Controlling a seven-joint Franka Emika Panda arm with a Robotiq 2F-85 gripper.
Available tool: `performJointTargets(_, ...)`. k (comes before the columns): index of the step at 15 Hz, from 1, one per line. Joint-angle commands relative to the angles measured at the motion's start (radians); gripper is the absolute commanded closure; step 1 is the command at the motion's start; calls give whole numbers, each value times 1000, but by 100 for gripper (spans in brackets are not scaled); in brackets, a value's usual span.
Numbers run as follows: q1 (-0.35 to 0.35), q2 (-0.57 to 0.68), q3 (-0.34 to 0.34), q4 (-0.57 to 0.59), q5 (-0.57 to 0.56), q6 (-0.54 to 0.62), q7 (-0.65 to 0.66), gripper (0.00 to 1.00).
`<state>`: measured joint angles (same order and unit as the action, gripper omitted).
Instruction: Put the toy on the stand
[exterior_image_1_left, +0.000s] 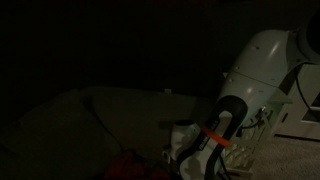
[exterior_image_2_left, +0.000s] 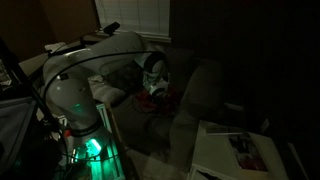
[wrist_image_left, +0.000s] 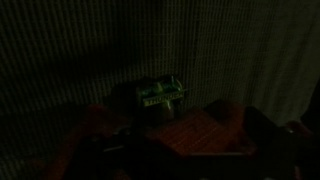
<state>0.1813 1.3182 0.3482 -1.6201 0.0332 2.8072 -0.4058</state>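
Note:
The gripper needs to go down and close on the toy, because the toy's green part (wrist_image_left: 161, 95) is below it.
The scene is very dark. The toy (wrist_image_left: 205, 132) is red with a ribbed top and a green part (wrist_image_left: 160, 93). It lies on a dark couch cushion and fills the lower wrist view. It shows as a red patch in both exterior views (exterior_image_1_left: 130, 160) (exterior_image_2_left: 160, 96). My gripper (exterior_image_1_left: 190, 155) hangs low over the couch right by the toy, and it also shows in an exterior view (exterior_image_2_left: 154, 76). Dark finger shapes flank the toy in the wrist view, but whether they are closed on it is too dark to tell. The white stand (exterior_image_1_left: 264, 120) with lattice sides shows behind the arm.
The dark couch (exterior_image_2_left: 200, 95) has a backrest (exterior_image_1_left: 110, 100) behind the toy. A white flat surface (exterior_image_2_left: 225, 150) with printed pictures on it lies at the lower right. The robot base (exterior_image_2_left: 85, 140) glows green. A window blind (exterior_image_2_left: 130, 15) hangs at the back.

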Motion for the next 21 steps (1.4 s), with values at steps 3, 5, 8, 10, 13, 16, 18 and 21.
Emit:
performJointTargets(3,149,70,-105,93,-63,70,167,0)
performJointTargets(5,202,72,-156,104,-70,84,227,0)
performJointTargets(8,244,102,-192,155,-81,64,271,0)
performJointTargets(10,266,118,-212,185,-85,57,294,0)
performJointTargets(13,273,143,-220,227,-91,32,309,26)
performJointTargets(16,264,168,-214,268,-89,-10,312,48)
performJointTargets(18,258,183,-207,296,-88,-43,311,61)
performJointTargets(21,234,163,-184,280,-85,-66,294,61)
